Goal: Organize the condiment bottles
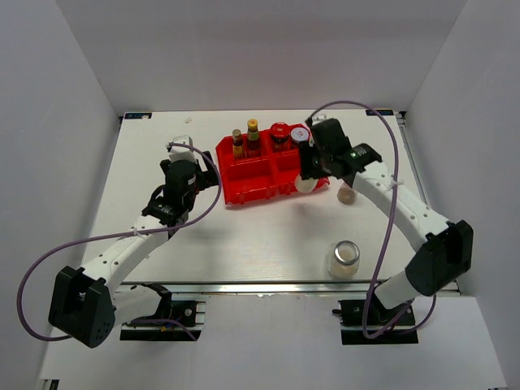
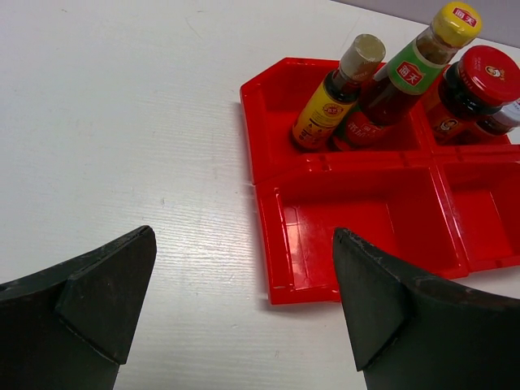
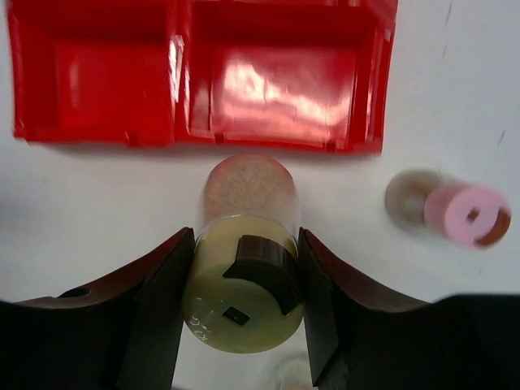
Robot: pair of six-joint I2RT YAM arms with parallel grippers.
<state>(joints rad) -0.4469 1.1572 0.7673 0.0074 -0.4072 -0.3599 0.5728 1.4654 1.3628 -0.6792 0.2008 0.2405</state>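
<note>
My right gripper needs to carry the cream-capped shaker outward past the tray's near edge, then down into the section of the tray before the red-lidded jar, releasing it where the tray is empty.
The red tray [image 1: 252, 175] holds two slim sauce bottles [image 1: 237, 143] [image 1: 253, 135], a red-lidded jar [image 1: 279, 134] and a silver-lidded jar [image 1: 299, 134] in its far compartments. My right gripper [image 3: 244, 240] is shut on a pale cream-capped shaker [image 3: 244, 309], just outside the tray's near right edge [image 3: 244, 146]; it also shows in the top view [image 1: 305, 184]. A pink-capped shaker [image 1: 347, 193] stands right of it. Another silver-lidded jar [image 1: 344, 257] stands near the front. My left gripper [image 2: 244, 268] is open and empty, left of the tray [image 2: 349, 219].
Both near compartments of the tray are empty [image 3: 276, 89]. White walls enclose the table on the left, back and right. A metal rail [image 1: 284, 286] runs along the table's front edge.
</note>
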